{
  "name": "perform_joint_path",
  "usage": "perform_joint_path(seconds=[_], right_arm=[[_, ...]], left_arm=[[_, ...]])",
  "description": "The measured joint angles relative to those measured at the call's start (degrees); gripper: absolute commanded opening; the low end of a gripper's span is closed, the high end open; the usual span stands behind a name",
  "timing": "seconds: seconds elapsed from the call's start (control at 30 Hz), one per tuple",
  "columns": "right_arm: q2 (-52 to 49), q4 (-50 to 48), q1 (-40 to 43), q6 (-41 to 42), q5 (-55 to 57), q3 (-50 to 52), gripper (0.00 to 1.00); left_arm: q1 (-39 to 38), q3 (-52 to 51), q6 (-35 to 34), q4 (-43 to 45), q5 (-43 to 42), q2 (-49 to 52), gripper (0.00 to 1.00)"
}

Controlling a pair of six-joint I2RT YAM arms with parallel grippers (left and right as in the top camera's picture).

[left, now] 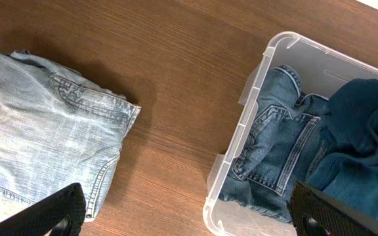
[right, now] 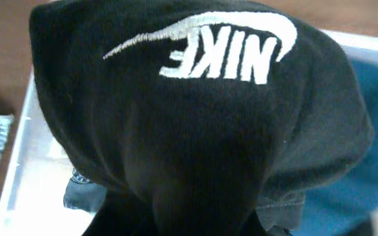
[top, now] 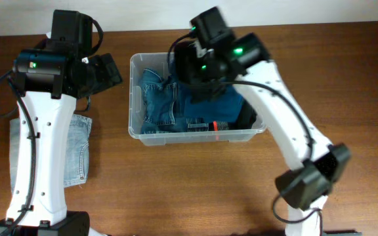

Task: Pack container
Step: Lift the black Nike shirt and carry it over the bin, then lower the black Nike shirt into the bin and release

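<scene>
The dark blue jeans (top: pixel 160 101) lie flatter than the bunched teal-blue garment, so my right gripper should lower the black Nike garment left in the overhead view onto them.
The clear plastic container (top: pixel 135 98) stands at the table's middle back. It holds folded dark blue jeans (top: pixel 159 98) and a teal-blue garment (top: pixel 212 105). My right gripper (top: pixel 199 72) hangs over the container's back half. It holds up a black Nike garment (right: pixel 195 118) that fills the right wrist view and hides the fingers. My left gripper (left: pixel 192 219) is open and empty. It hovers above bare table between folded light blue jeans (left: pixel 44 131) and the container's left wall (left: pixel 241 131).
The light blue jeans (top: pixel 81 147) lie on the table at the left, partly under my left arm. Something black (top: pixel 245 118) shows at the container's right end. A small red tag (top: pixel 214 126) sits at its front wall.
</scene>
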State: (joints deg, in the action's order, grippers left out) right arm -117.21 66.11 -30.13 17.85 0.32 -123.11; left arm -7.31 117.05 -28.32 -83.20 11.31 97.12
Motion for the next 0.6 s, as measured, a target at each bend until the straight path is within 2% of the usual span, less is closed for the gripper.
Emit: perform_joint_path(seconds=[0.37,0.53,0.57,0.6], right_arm=[[-9.09,-2.86,-8.28,1.14,0.09,0.00,0.05],[-12.74,-2.89,-8.39,2.71,-0.02,0.00,0.05],[-13.51,-2.84,-8.31,2.93,-0.24,0.00,0.05],[-14.45,-2.82,-8.31,3.08,-0.46,0.00,0.10]], left_arm=[[0.00,0.00,0.00,0.00,0.00,0.00,0.99],[0.00,0.00,0.00,-0.02,0.00,0.00,0.99],[0.00,0.00,0.00,0.00,0.00,0.00,0.99],[0.00,0.00,0.00,-0.02,0.00,0.00,0.99]])
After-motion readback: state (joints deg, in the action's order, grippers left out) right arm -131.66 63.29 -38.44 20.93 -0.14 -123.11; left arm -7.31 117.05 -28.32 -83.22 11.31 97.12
